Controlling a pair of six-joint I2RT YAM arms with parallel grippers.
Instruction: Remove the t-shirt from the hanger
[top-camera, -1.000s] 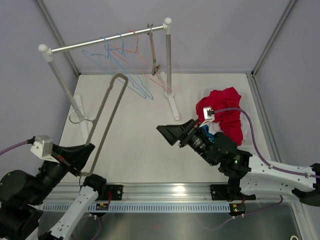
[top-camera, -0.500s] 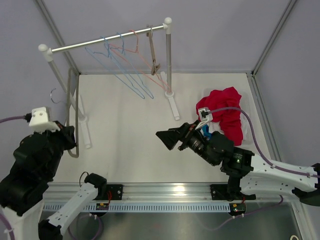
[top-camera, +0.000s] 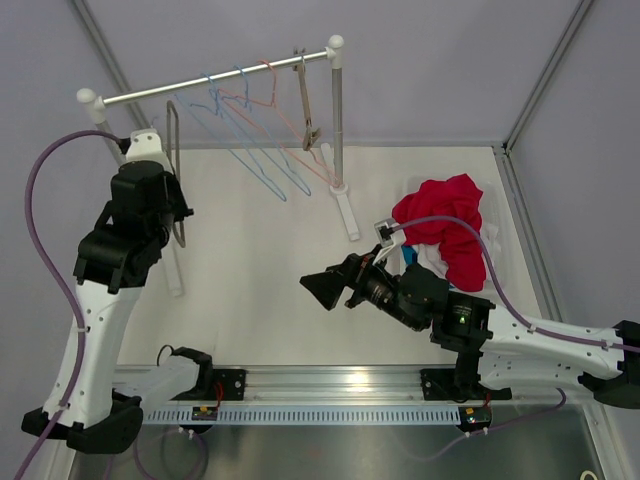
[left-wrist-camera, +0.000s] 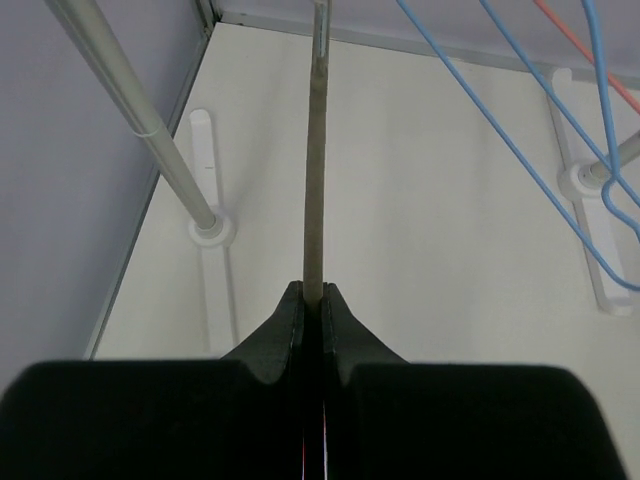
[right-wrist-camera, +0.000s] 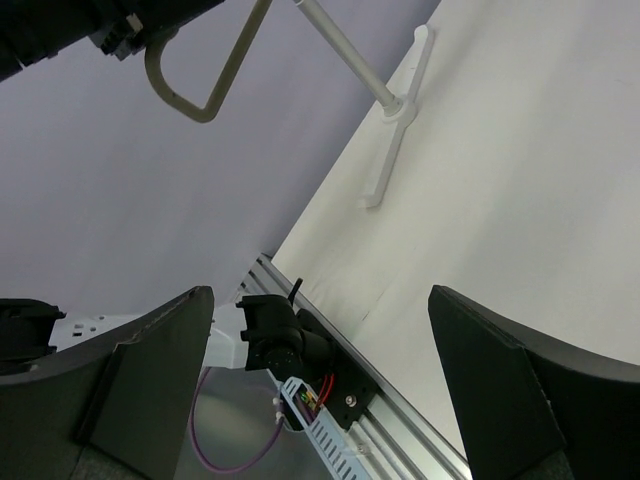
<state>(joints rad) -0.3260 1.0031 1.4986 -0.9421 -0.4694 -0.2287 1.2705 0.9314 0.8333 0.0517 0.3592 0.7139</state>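
My left gripper is holding the bare hanger and should carry it outward onto the rail's free stretch (top-camera: 177, 87) and let it go, now that the t-shirt (top-camera: 447, 232) is in the bin.
The red t-shirt (top-camera: 447, 232) lies crumpled in a bin at the right, off any hanger. My left gripper (top-camera: 176, 214) is raised at the back left and shut on a bare beige hanger (top-camera: 168, 135), held upright just below the rack's rail (top-camera: 215, 84). In the left wrist view the jaws (left-wrist-camera: 311, 296) pinch the hanger's bar (left-wrist-camera: 314, 190). My right gripper (top-camera: 326, 289) is open and empty above the middle of the table; in its own view the gripper (right-wrist-camera: 320, 400) spans wide, with the beige hanger (right-wrist-camera: 205, 92) at top left.
Several blue and orange wire hangers (top-camera: 248, 122) and another beige hanger (top-camera: 305, 100) hang on the rail. The rack's posts (top-camera: 337, 120) stand on white feet (top-camera: 347, 212). The bin's rim (top-camera: 492, 205) lies by the right wall.
My left arm has swung back, carrying the beige hanger from the near left edge toward the rail. My right gripper has drifted slightly left.
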